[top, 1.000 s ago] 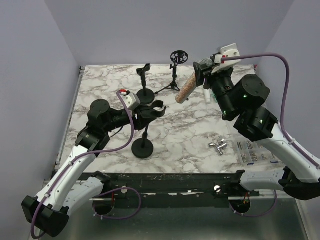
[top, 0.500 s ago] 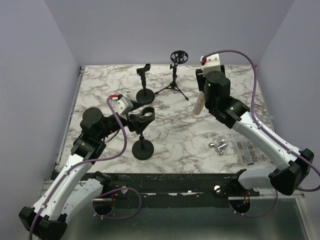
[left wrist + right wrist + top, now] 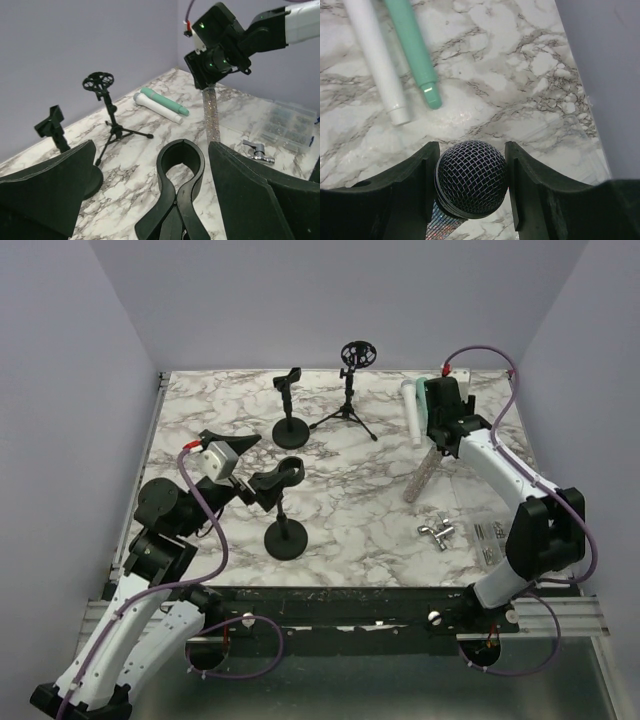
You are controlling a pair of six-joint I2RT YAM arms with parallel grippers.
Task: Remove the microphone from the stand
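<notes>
The robot's right gripper needs to carry the glittery microphone it holds outward and down beside the green microphone next, lay it flat and let it go, because the tabletop there is bare.
The microphone, with a glittery handle and a black mesh head, hangs handle-down over the right side of the table. My right gripper is shut on its head, a finger on each side. The black stand stands at front centre, and its clip is empty. My left gripper is open wide just left of the clip. In the left wrist view the clip sits between the spread fingers without touching them, and the glitter handle shows beyond.
A white microphone and a green one lie at the back right, under the right arm. A second clip stand and a tripod stand are at the back. A metal fitting and a clear parts box sit front right.
The left gripper opened off the stand's clip and drew back to the left. The right arm swung the microphone rightward and down, so its handle now hangs near the table.
</notes>
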